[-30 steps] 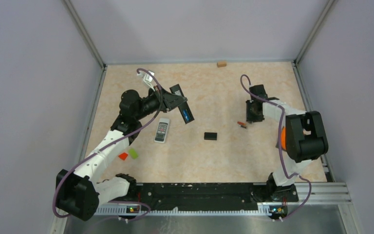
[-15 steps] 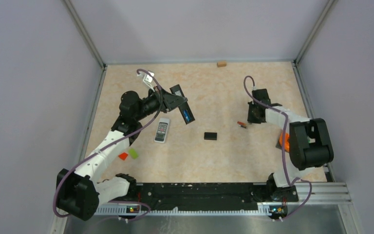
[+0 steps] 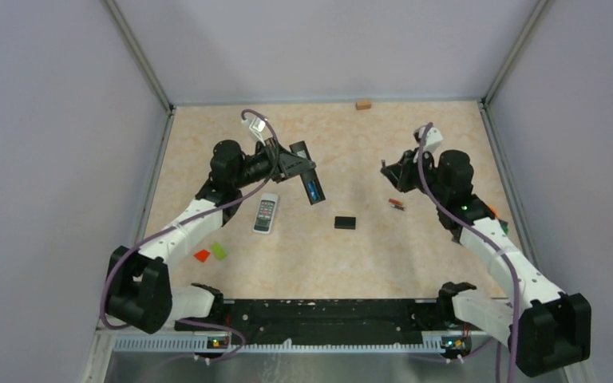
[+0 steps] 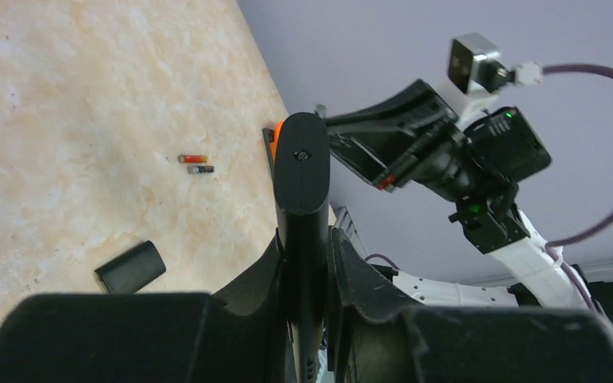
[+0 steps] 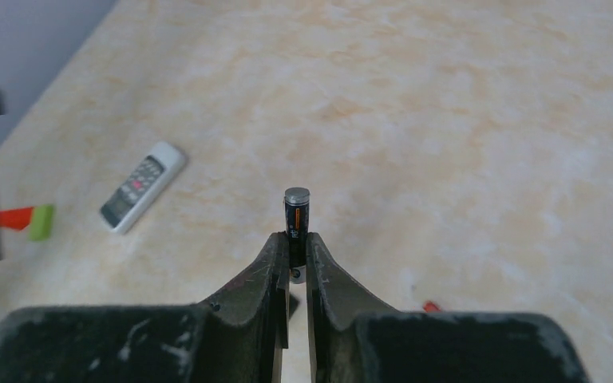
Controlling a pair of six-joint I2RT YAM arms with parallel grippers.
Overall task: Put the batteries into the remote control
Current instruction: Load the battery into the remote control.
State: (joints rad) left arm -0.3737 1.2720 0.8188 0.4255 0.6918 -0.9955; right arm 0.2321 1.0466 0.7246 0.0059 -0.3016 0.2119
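The remote's open back shows only the blue battery, so I will next move my right gripper to the left in the top view, onto the remote's slot (image 3: 318, 190) beside that battery.
My left gripper (image 3: 291, 165) is shut on a black remote control (image 3: 311, 188) and holds it tilted above the table; a blue battery shows in its open back. In the left wrist view the remote (image 4: 302, 175) stands between the fingers (image 4: 307, 239). My right gripper (image 3: 389, 167) is raised and shut on a dark battery with an orange stripe (image 5: 296, 214), gripped by its lower end (image 5: 293, 239). Two more batteries (image 3: 397, 204), one red and one dark, lie on the table, also seen in the left wrist view (image 4: 194, 163).
A black battery cover (image 3: 346, 223) lies mid-table. A white remote (image 3: 266, 213) lies below the left gripper. Red (image 3: 202, 255) and lime-green (image 3: 219, 250) blocks lie at the left front. A small wooden block (image 3: 363, 104) sits at the far edge.
My right arm has swung up and away from the table by the loose batteries, now holding a battery and facing left. My left arm has shifted slightly right with the remote.
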